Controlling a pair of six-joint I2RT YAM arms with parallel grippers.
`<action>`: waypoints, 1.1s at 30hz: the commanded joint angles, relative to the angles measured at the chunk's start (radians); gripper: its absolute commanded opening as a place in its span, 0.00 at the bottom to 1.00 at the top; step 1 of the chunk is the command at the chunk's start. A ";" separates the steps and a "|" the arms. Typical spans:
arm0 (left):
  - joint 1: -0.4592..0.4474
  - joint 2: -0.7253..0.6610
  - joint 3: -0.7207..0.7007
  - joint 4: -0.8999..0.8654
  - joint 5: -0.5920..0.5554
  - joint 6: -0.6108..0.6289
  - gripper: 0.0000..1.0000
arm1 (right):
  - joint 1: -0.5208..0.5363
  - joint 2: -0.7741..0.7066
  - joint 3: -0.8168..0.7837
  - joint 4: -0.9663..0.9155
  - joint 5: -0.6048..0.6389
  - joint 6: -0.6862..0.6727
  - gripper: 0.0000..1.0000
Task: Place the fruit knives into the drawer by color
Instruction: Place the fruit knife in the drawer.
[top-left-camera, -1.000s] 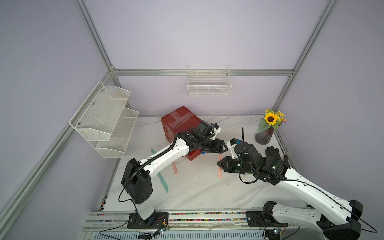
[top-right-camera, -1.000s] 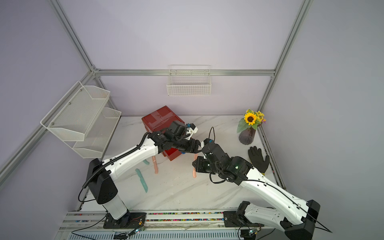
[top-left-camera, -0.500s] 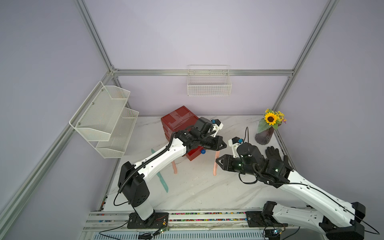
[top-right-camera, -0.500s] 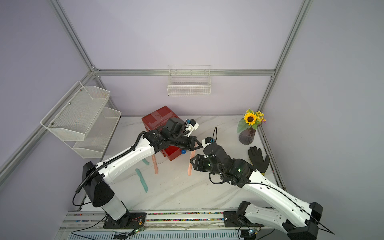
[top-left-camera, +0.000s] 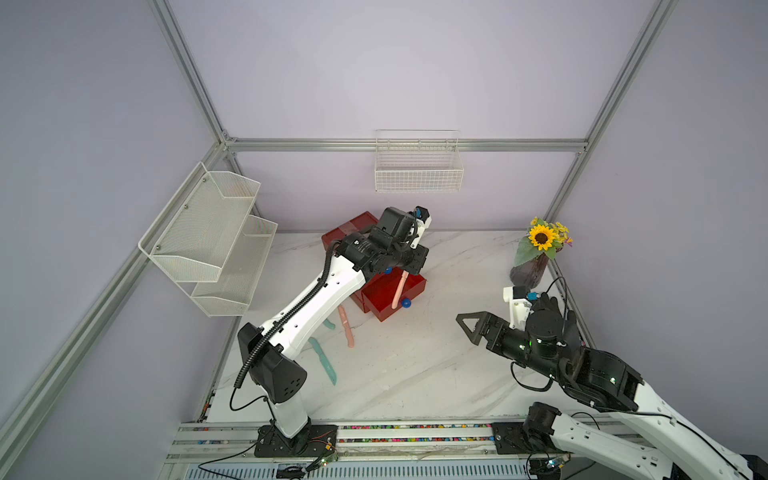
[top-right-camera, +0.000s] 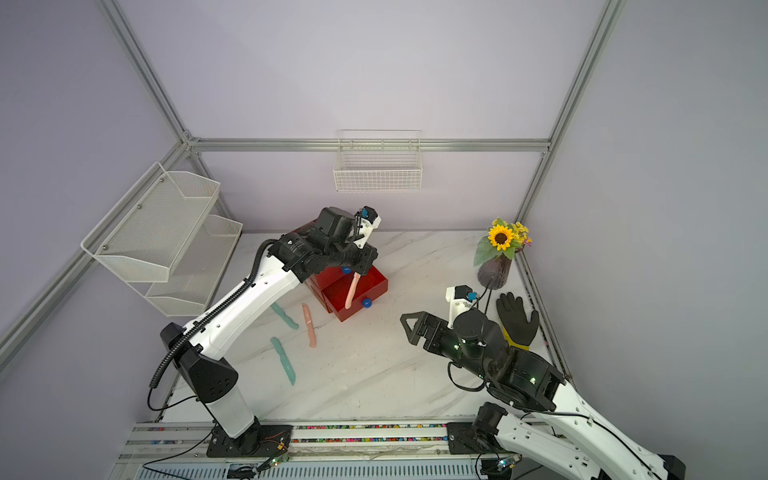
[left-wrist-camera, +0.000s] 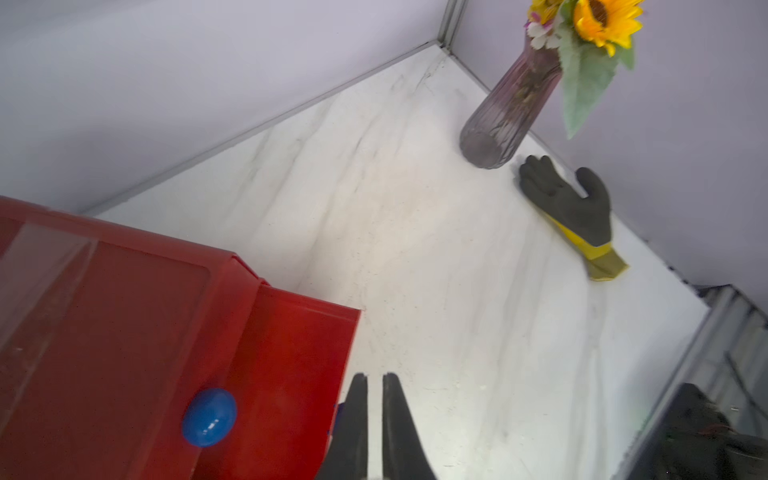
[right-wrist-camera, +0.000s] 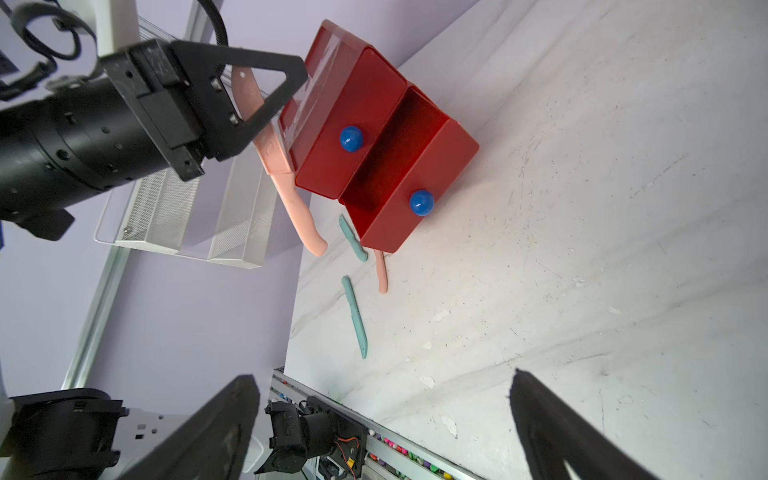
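Observation:
I will lower my left gripper toward the drawer's red bottom next and let go of the salmon pink fruit knife, because the knife is already hanging over the open drawer (top-left-camera: 388, 297).
The drawer is a red cabinet (top-left-camera: 347, 232) with blue knobs, and its lowest drawer (top-left-camera: 388, 297) is pulled out. My left gripper (top-left-camera: 409, 270) is above it, shut on a salmon pink fruit knife (top-left-camera: 398, 291) that hangs down over the open drawer; the right wrist view shows this knife (right-wrist-camera: 291, 195) clamped between the fingers. On the table left of the cabinet lie another pink knife (top-left-camera: 346, 326) and two teal knives (top-left-camera: 322, 359) (top-right-camera: 284, 316). My right gripper (top-left-camera: 471, 328) hovers open and holds nothing, well right of the drawer.
A vase with a sunflower (top-left-camera: 530, 270) stands at the back right, with a black glove (top-right-camera: 517, 320) lying beside it under my right arm. A white wire basket (top-left-camera: 417, 174) hangs on the back wall, and a two-tier mesh shelf (top-left-camera: 216, 237) on the left wall.
The pink knife passed from my right gripper to my left. The left shut on it and lifted it over the open drawer. The right opened and drew back to the right.

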 joint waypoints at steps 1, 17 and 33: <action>-0.005 0.026 0.007 0.024 -0.155 0.128 0.00 | -0.001 0.031 0.026 -0.037 -0.018 0.002 0.97; -0.029 0.001 -0.226 0.354 -0.322 0.241 1.00 | -0.001 0.142 0.094 -0.039 -0.066 -0.056 0.97; -0.034 -0.455 -0.303 -0.176 -0.419 -0.241 1.00 | -0.001 0.313 -0.082 0.351 -0.168 -0.095 0.97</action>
